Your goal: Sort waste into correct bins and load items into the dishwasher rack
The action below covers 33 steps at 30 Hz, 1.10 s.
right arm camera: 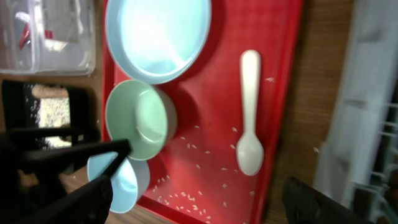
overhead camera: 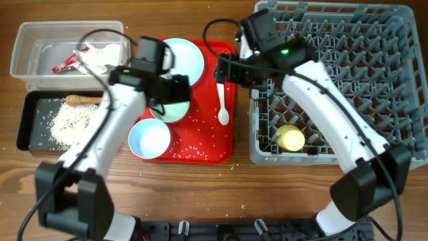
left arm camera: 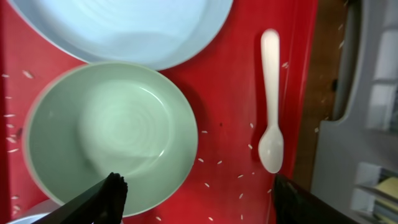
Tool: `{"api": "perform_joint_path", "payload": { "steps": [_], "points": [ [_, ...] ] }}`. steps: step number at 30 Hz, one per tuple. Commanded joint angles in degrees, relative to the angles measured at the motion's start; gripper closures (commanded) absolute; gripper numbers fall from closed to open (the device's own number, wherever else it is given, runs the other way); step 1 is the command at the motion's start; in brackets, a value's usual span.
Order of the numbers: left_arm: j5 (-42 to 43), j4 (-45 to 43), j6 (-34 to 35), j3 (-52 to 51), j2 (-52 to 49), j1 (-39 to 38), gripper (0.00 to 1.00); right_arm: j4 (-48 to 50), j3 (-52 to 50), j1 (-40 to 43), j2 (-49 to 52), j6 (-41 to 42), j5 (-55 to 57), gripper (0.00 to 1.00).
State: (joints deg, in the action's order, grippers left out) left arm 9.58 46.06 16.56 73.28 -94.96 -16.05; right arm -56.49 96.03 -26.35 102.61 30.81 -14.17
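My right gripper lowers left in the overhead view onto the green bowl's rim facing the spoon next, as open tray there leaves finger room.
On the red tray (overhead camera: pixel 200 144) lie a pale blue plate (overhead camera: pixel 190 57), a green bowl (left arm camera: pixel 112 134), a blue bowl (overhead camera: pixel 150 139) and a white spoon (overhead camera: pixel 223 100), among loose rice grains (left arm camera: pixel 217 163). My left gripper (left arm camera: pixel 199 202) hangs open above the green bowl. My right gripper (right arm camera: pixel 199 202) is open higher over the tray, beside the spoon (right arm camera: pixel 249 118), holding nothing. A yellow cup (overhead camera: pixel 291 138) sits in the grey dishwasher rack (overhead camera: pixel 348 40).
The clear tub (overhead camera: pixel 27 40) at the back left holds a red-and-white sachet (overhead camera: pixel 67 63) and a napkin (overhead camera: pixel 100 57). In front of it, the black tray (overhead camera: pixel 33 137) holds rice (overhead camera: pixel 70 124) and a brown stick (overhead camera: pixel 83 100). The rack's wall borders the red tray's right side.
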Motion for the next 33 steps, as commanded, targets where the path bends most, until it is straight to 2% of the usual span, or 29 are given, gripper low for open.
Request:
{"api": "perform_joint_path", "payload": {
  "steps": [1,5,8,11,13,14,16,18,21,25,27,30,33],
  "points": [
    [-6.1,0.0,-1.16,0.57,-4.79,-5.29,0.26,-2.27,-0.04,0.17,-1.99,-0.81,2.8,0.11],
    [-6.95,0.0,-1.16,0.57,-6.51,-6.47,0.29,-3.3,-0.04,0.17,-1.9,-0.83,3.63,0.1],
    [-11.98,0.02,-1.64,0.57,-6.54,-6.1,0.3,-2.99,-0.04,0.13,-1.68,-0.83,3.63,0.07],
    [-11.98,0.09,-10.32,0.57,-6.51,-5.86,0.3,-2.21,-0.04,-1.05,-1.68,-0.81,3.63,0.07],
    [-11.61,0.81,-13.2,0.57,-6.54,-5.97,0.36,-1.36,-0.04,-1.4,-1.68,-0.76,3.63,0.07],
    [-10.86,0.94,-13.14,0.57,-6.54,-5.92,0.4,-1.22,-0.04,-1.44,-1.68,-0.68,3.63,0.07],
    [-10.34,1.16,-13.11,0.57,-6.54,-5.88,0.4,-1.25,-0.04,-1.44,-1.68,-0.7,3.63,0.07],
    [-10.95,1.2,-9.38,0.57,-6.51,-4.57,0.41,-1.14,-0.04,-1.44,-1.66,-0.63,3.63,0.07],
    [-8.76,1.2,-3.63,0.63,-6.38,2.19,0.43,0.22,-0.04,-1.62,-0.92,-0.57,2.95,0.07],
    [3.04,1.88,-2.56,2.71,-6.19,12.2,0.44,6.38,-0.04,-4.39,3.98,-0.11,-1.18,0.11],
    [5.99,3.45,-2.56,5.84,-6.19,15.08,0.44,8.66,-0.04,-5.99,6.54,1.18,-1.16,0.15],
    [6.49,6.86,-2.54,12.37,-6.19,19.52,0.43,11.8,-0.04,-9.42,13.51,3.65,-0.92,0.21],
    [6.49,6.8,-0.96,14.19,-6.19,22.95,0.41,14.29,-0.04,-12.11,19.41,4.52,-0.94,0.28]
  ]
}}
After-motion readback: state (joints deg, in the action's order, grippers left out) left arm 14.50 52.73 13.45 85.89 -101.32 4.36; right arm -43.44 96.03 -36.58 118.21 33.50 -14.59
